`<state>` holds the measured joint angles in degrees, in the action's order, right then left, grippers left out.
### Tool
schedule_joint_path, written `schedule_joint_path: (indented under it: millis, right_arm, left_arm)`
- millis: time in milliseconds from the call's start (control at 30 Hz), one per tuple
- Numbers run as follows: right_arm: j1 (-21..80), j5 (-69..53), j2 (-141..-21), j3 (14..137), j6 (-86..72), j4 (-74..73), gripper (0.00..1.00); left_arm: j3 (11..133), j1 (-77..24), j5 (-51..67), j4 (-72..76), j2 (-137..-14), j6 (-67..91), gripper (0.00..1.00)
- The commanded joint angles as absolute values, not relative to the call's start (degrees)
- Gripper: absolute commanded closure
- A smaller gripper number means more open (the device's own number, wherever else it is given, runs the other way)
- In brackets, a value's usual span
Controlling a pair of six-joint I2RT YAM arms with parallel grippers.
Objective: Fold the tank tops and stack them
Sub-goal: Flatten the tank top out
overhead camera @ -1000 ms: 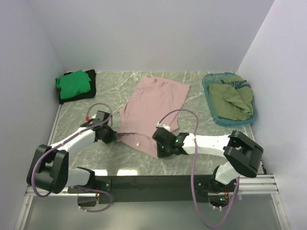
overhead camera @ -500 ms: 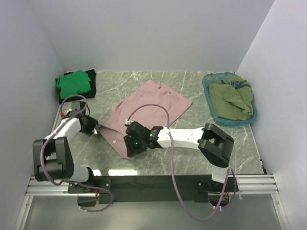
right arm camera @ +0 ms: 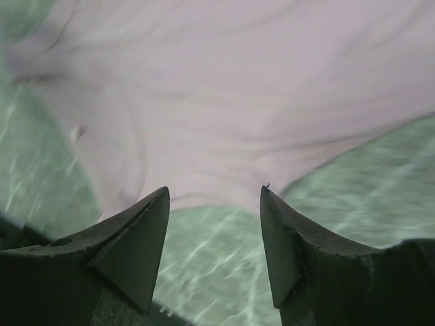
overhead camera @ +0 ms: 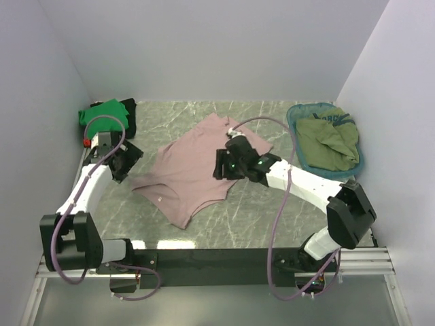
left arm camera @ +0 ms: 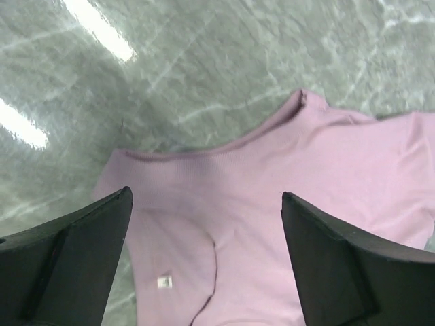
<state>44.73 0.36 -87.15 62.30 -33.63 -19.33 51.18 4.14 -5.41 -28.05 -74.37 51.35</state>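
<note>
I should next move my left gripper back and down past the tag onto the pink tank top's near corner (overhead camera: 181, 224), as it juts onto bare marble.
A dusty pink tank top (overhead camera: 194, 170) lies spread on the marble table (overhead camera: 272, 217), with a small white tag near its left hem. My left gripper (overhead camera: 129, 161) hovers open at the top's left edge, and the left wrist view shows pink cloth (left arm camera: 272, 197) below the empty gap of the left gripper (left arm camera: 205, 195). My right gripper (overhead camera: 219, 166) hangs open over the top's right part. In the right wrist view the hem of the pink top (right arm camera: 238, 102) lies just beyond the empty right gripper (right arm camera: 215, 190). A folded bright green tank top (overhead camera: 103, 115) rests on a black one (overhead camera: 130, 111) at the back left.
A teal oval basket (overhead camera: 292, 125) at the back right holds a crumpled olive green tank top (overhead camera: 329, 142). White walls close in the table on three sides. Bare marble shows along the near edge and between the pink top and the basket.
Both grippers went from shut on the pink top to open and let it go. They dragged it left, then lifted back toward the far side. The top now lies flat.
</note>
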Motion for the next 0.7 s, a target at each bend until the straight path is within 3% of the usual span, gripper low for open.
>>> schedule_joint_path:
  millis: [0,33,200,333,433,667]
  right_arm:
    - [38.4,6.7,-86.8,60.5,-31.8,-22.0,0.37]
    - [32.7,6.4,-86.7,59.7,-31.9,-21.2,0.37]
    - [23.7,11.7,-91.4,63.0,-30.9,-21.4,0.37]
    - [18.2,13.2,-99.1,68.9,-30.5,-22.2,0.38]
    - [14.5,14.4,-104.6,74.3,-30.3,-23.9,0.38]
    - [12.0,16.4,-113.9,86.7,-29.8,-28.1,0.4]
  left_arm:
    - [51.2,-2.0,-6.3,-32.0,-71.0,51.7,0.05]
    - [50.6,-4.8,-7.8,-32.9,-70.5,52.5,0.06]
    - [46.6,-23.0,-14.0,-42.9,-69.1,64.9,0.1]
    - [41.9,-26.3,-14.8,-46.8,-64.0,73.6,0.12]
    - [40.7,-27.2,-12.7,-47.3,-61.3,74.8,0.09]
    - [38.8,-31.6,-6.6,-41.8,-64.3,74.0,0.12]
